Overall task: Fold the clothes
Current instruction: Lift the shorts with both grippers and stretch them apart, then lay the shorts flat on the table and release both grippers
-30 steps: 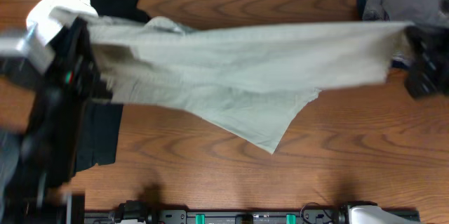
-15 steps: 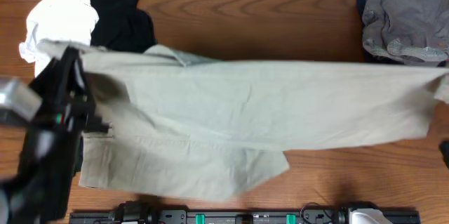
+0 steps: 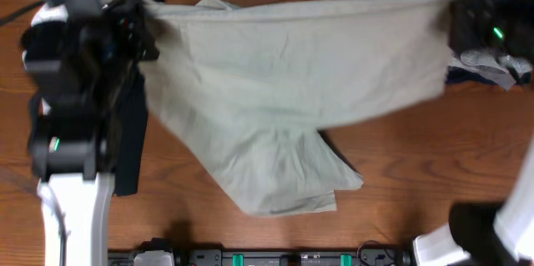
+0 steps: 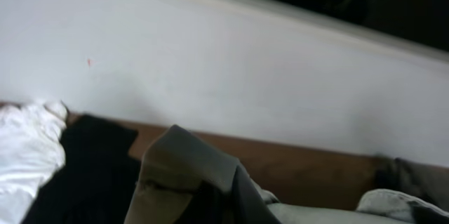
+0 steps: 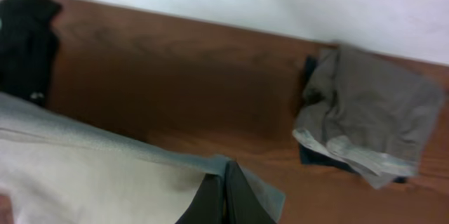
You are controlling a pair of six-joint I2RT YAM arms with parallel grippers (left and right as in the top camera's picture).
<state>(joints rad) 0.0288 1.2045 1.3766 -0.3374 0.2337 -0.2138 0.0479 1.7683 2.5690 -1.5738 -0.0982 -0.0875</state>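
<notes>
My right gripper will next go down and outward and let go of the trousers' end on the bare tabletop by the wall (image 5: pixel 203 62), which is below and outward of it.
The khaki trousers (image 3: pixel 292 66) hang stretched between my two grippers across the far half of the table, with one leg drooping to the front (image 3: pixel 288 187). My left gripper (image 3: pixel 142 12) is shut on the trousers' left end; the pinched cloth shows in the left wrist view (image 4: pixel 189 175). My right gripper (image 3: pixel 455 7) is shut on the right end, seen in the right wrist view (image 5: pixel 224 192) with pale cloth (image 5: pixel 98 175) trailing left. A grey garment (image 5: pixel 368 115) lies crumpled at the far right. A black garment (image 4: pixel 91 168) and a white one (image 4: pixel 24 147) lie at the far left.
The wooden table (image 3: pixel 425 158) ends at a white wall (image 4: pixel 245 76) along its far edge. A dark garment (image 3: pixel 129 149) lies under my left arm. A black rail with green clips (image 3: pixel 292 258) runs along the front edge.
Both grippers have swung the trousers from the table's middle to the far edge. The left arm moved down and right, the right arm came down at the far right corner.
</notes>
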